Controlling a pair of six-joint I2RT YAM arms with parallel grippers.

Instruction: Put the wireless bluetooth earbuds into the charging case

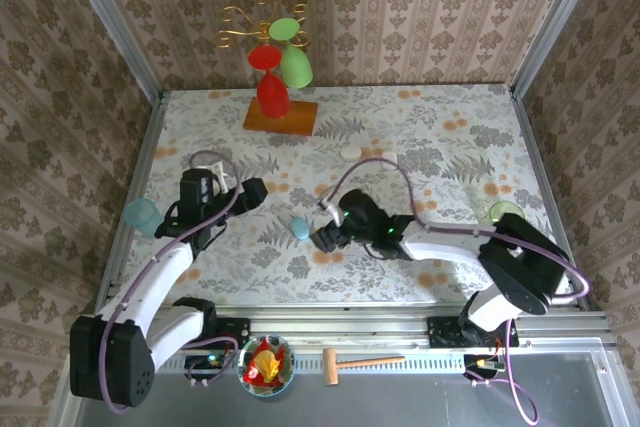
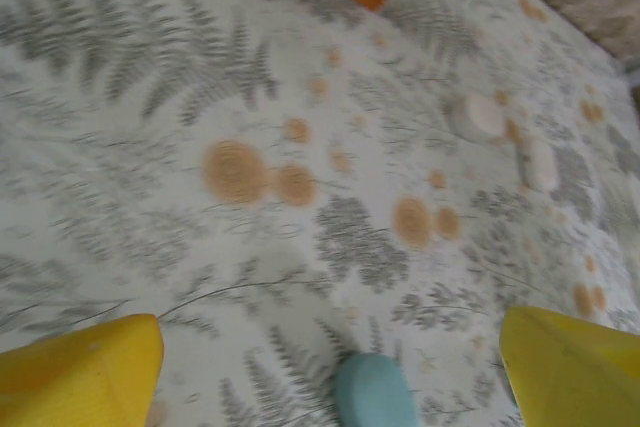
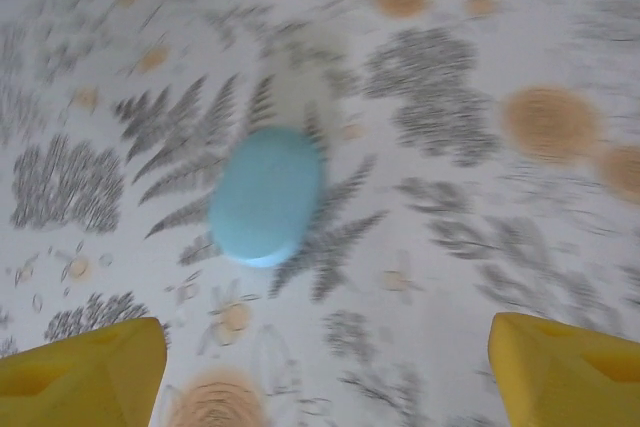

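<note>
I will reach down next with my right gripper over the light blue charging case and close on its long sides, because the case is below, just past the open fingers.
A light blue pebble-shaped charging case lies shut on the patterned cloth near the table's middle. My left gripper hovers just left of and behind it, open; in the left wrist view the case sits low between the yellow fingers of that gripper. My right gripper is close on the case's right side, open and empty; in the right wrist view the case lies ahead of that gripper, left of centre. The earbuds are out of view.
Two white pebble-shaped cases lie farther back, also in the left wrist view. An orange-based stand with red and green cups is at the back. A teal cup sits at the left edge, a green object at the right.
</note>
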